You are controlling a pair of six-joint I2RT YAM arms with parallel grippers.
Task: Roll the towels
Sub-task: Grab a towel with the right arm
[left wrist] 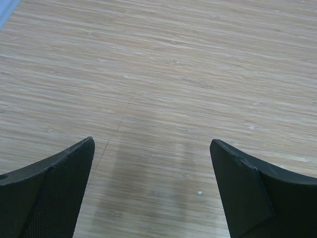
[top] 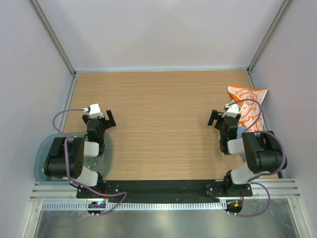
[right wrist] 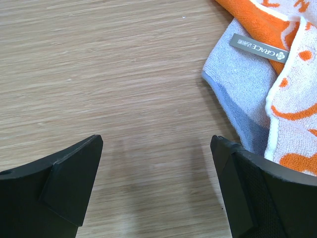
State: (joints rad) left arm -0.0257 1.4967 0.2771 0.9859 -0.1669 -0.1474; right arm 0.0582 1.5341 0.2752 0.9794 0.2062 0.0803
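Observation:
To the right of my right gripper in the wrist view and below it, the blue towel's corner (right wrist: 207,74) lies uncovered, so I will move over it and descend.
The towels (top: 249,100) lie in a loose pile at the table's right edge, just right of my right gripper (top: 224,117). In the right wrist view a plain pale blue towel (right wrist: 241,88) sits partly under an orange and white patterned one (right wrist: 293,97), with a mostly orange fold of the patterned one (right wrist: 258,16) behind. My right gripper (right wrist: 156,138) stands open over bare wood, its right finger (right wrist: 257,193) close to the blue towel's edge. Further left, my left gripper (top: 99,120) (left wrist: 152,141) is open over bare wood, nothing between its fingers.
A translucent blue-green tray (top: 43,150) sits at the near left, partly under the left arm. White walls enclose the wooden table (top: 163,109) on three sides. A grey label (right wrist: 258,48) lies on the blue towel.

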